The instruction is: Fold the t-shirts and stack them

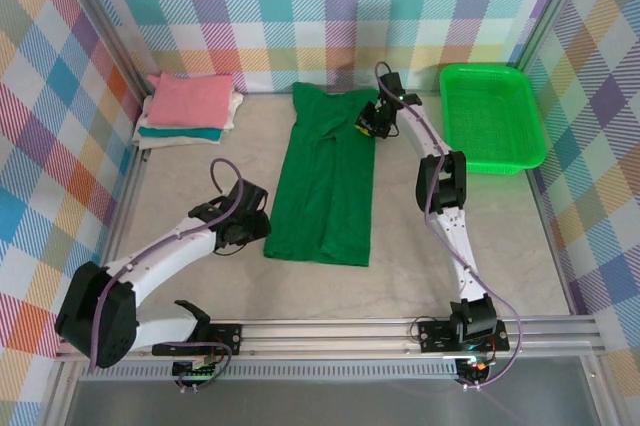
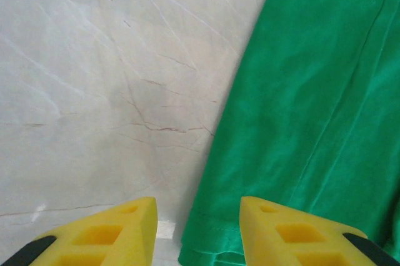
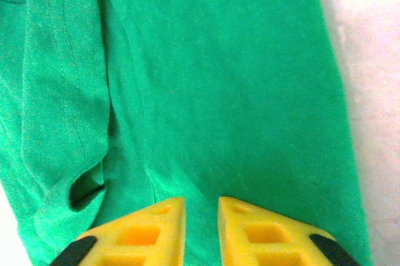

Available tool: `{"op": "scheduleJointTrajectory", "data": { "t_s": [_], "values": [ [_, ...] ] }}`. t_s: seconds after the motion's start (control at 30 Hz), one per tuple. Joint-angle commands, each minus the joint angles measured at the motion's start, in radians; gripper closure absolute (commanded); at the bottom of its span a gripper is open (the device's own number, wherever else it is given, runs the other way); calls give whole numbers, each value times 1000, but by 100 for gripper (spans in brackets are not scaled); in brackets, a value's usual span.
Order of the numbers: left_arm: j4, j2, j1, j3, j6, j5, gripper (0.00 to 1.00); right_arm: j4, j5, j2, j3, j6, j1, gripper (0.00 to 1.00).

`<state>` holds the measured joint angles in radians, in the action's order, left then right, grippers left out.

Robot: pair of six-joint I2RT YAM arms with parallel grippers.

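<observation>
I should lower my left gripper and draw it back onto the hem's near corner, then close it.
A dark green t-shirt (image 1: pixel 325 181) lies flat in the middle of the table, folded lengthwise into a long strip. My left gripper (image 1: pixel 258 229) sits at its near left corner. In the left wrist view that gripper (image 2: pixel 197 206) is open, its yellow fingers (image 2: pixel 128 231) standing either side of the shirt's hem corner (image 2: pixel 212 244). My right gripper (image 1: pixel 367 126) hovers over the shirt's far right part. In the right wrist view its jaws (image 3: pixel 201 206) stand a narrow gap apart over flat green cloth (image 3: pixel 225 91), with no fold pinched between them. A folded sleeve (image 3: pixel 59 110) lies to its left.
A stack of folded t-shirts sits at the back left, pink (image 1: pixel 190 99) on top, with white and teal (image 1: pixel 180 133) under it. A bright green plastic basket (image 1: pixel 490 116) stands at the back right. Bare marble tabletop (image 2: pixel 94 91) lies left of the shirt.
</observation>
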<state>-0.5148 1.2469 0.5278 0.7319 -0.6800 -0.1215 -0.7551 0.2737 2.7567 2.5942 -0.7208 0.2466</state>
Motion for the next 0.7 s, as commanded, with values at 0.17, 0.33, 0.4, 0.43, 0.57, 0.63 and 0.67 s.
{"op": "scheduleJointTrajectory", "data": {
  "t_s": [0.17, 0.33, 0.4, 0.43, 0.57, 0.63, 0.67],
  "values": [
    [134, 12, -5, -95, 1, 133, 59, 69, 153, -486, -443, 95, 45, 59],
    [170, 65, -6, -127, 12, 154, 58, 423, 156, -886, -1050, 84, 80, 51],
    [195, 102, -8, -119, 21, 174, 58, 530, 162, -1012, -1248, 78, 88, 49],
    [212, 120, -8, -116, 24, 186, 58, 567, 159, -1055, -1327, 69, 90, 49],
    [228, 176, -1, -104, 28, 230, 68, 654, 133, -1240, -1613, 17, 92, 48],
    [263, 162, 21, -115, 25, 235, 80, 635, 122, -1302, -1698, 5, 100, 47],
    [275, 143, 34, -130, 17, 241, 85, 612, 101, -1340, -1744, 2, 107, 47]
  ]
}}
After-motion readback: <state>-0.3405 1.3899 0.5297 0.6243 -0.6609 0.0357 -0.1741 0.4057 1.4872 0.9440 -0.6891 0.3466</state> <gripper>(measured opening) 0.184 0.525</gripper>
